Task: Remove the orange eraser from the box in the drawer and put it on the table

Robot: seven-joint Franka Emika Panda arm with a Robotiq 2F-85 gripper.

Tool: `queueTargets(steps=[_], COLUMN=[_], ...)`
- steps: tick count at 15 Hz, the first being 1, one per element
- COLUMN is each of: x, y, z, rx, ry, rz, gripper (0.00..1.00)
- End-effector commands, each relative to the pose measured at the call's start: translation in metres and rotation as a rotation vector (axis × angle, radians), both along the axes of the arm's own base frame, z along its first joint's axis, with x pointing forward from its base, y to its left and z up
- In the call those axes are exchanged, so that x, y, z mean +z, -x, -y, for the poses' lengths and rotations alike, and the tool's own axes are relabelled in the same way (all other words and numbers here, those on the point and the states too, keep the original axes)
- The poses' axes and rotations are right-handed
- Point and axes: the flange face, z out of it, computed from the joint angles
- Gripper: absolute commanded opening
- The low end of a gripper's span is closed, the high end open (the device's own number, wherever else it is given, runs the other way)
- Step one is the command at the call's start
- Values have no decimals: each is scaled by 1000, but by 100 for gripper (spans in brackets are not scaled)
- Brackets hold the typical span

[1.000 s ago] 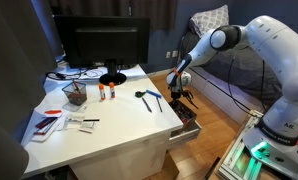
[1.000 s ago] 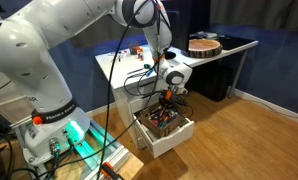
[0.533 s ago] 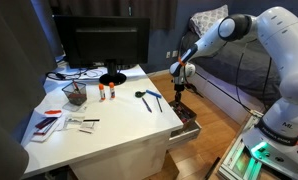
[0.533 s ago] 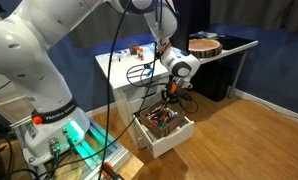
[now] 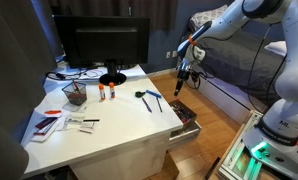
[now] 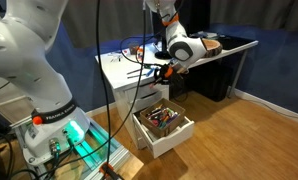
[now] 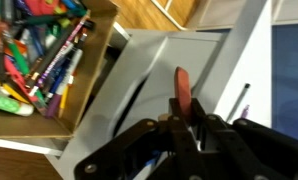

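Note:
I will next lift the orange eraser outward over the edge of the table with my gripper, lower it onto the bare tabletop [image 5: 139, 79] beside the monitor and release it, since that clear spot is outward.
My gripper [image 5: 186, 76] hangs in the air above the open white drawer [image 5: 186, 127], beside the right edge of the white table [image 5: 109, 135]. In the wrist view the gripper [image 7: 182, 120] is shut on the orange eraser [image 7: 180, 88], which sticks up between the fingers. The low brown box [image 7: 84, 88] full of pens and markers lies in the drawer [image 7: 174, 55] below. In an exterior view the gripper [image 6: 170, 70] is well above the drawer [image 6: 177, 133] and the box [image 6: 161, 118], level with the table top [image 6: 119, 66].
On the table are a black monitor [image 5: 101, 42], a wire-mesh pen cup [image 5: 75, 95], a blue-handled tool [image 5: 149, 97] and papers [image 5: 54, 122]. A second table with a round wooden object [image 6: 204, 45] stands behind. The floor is wood.
The gripper has risen from just over the drawer to about table-top height, carrying the orange eraser up with it.

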Motion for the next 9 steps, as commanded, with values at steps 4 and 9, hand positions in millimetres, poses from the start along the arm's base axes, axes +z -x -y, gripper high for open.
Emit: queueTargets(steps=[4,9], x=[24,20], y=[-1,-3], z=[-3,-7], rx=[-24,-35], ry=[-38,-55], rz=[6,5], gripper=[13,3])
